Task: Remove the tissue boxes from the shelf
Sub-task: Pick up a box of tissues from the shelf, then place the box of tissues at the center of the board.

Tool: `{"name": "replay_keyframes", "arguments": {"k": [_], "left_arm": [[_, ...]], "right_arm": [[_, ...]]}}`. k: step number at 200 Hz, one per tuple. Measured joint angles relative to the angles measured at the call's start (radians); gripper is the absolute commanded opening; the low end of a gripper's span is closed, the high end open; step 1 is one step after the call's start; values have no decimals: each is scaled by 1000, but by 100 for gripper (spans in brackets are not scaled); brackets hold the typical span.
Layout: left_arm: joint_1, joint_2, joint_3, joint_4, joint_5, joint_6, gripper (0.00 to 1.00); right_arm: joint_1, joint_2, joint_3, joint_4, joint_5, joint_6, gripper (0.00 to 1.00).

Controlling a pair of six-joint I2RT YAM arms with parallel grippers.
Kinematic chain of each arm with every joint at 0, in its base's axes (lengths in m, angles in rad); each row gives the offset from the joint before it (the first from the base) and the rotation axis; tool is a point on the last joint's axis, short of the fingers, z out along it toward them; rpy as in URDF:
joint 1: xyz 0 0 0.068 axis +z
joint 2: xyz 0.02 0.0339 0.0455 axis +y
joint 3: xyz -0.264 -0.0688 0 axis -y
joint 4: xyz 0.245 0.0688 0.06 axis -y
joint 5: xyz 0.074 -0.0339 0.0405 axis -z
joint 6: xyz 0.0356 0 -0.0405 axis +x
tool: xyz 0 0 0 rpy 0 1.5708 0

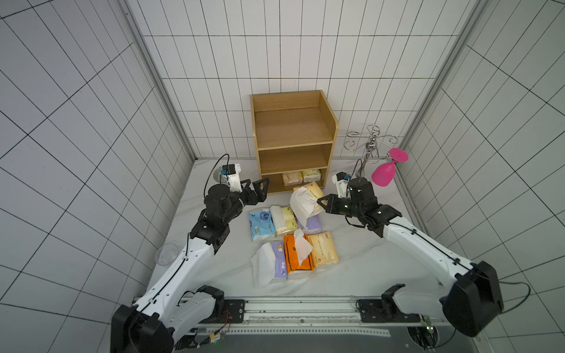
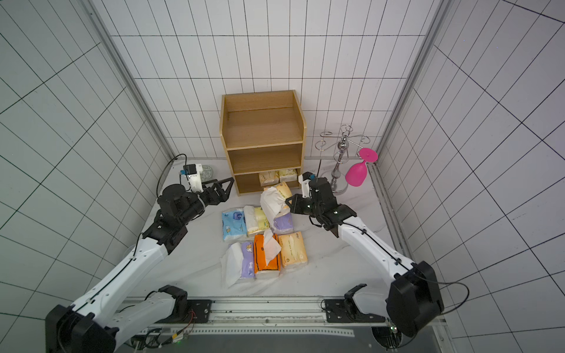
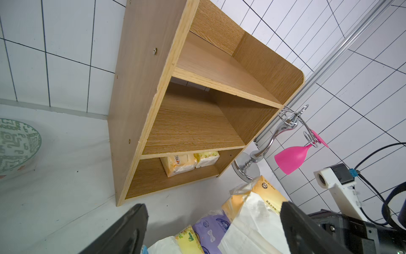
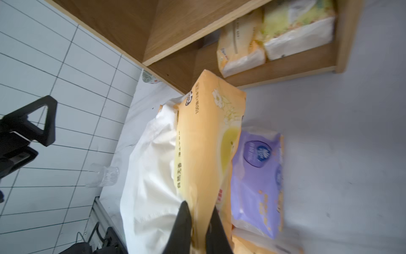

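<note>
The bare tabletop beside the near row is below my right gripper, nearer my base. My right gripper should next move back and down and let go of the peach-yellow pack point(image 1: 308, 198) there.
The wooden shelf point(image 1: 293, 137) point(image 3: 197, 123) stands at the back; its upper two tiers are bare. Two tissue boxes, one peach point(image 1: 292, 178) point(image 4: 239, 52) and one pale yellow point(image 1: 312, 175) point(image 4: 298, 33), lie in its bottom tier. My right gripper point(image 1: 322, 201) point(image 4: 198, 206) is shut on a peach-yellow pack point(image 1: 308, 198) point(image 4: 211, 136) with white tissue spilling out, held just in front of the shelf above a purple pack point(image 1: 312, 223). My left gripper point(image 1: 256, 186) point(image 3: 213, 205) is open and holds nothing, left of the shelf's bottom tier. Several more packs point(image 1: 298, 253) lie on the table.
A silver stand with curly hooks point(image 1: 370, 146) holds a pink glass point(image 1: 386, 171) right of the shelf. A patterned bowl point(image 3: 17, 145) stands left of the shelf by the wall. A clear cup point(image 1: 167, 253) sits at the table's left edge. Tiled walls close in three sides.
</note>
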Motion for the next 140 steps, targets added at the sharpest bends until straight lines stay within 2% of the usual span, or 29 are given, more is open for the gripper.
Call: {"name": "replay_keyframes", "arguments": {"k": [36, 64, 118, 130, 140], "left_arm": [[-52, 13, 0, 0, -22, 0, 98], [-81, 29, 13, -1, -36, 0, 98], [-104, 52, 62, -2, -51, 4, 98], [-111, 57, 66, -2, -53, 4, 98], [-119, 59, 66, -2, -56, 4, 98]], "right_arm": [[-90, -182, -82, -177, 84, -63, 0], [-131, -280, -129, -303, 197, -103, 0], [-150, -393, -279, -373, 262, -112, 0], [-150, -402, -318, -373, 267, -105, 17], [-150, -409, -350, -373, 269, -91, 45]]}}
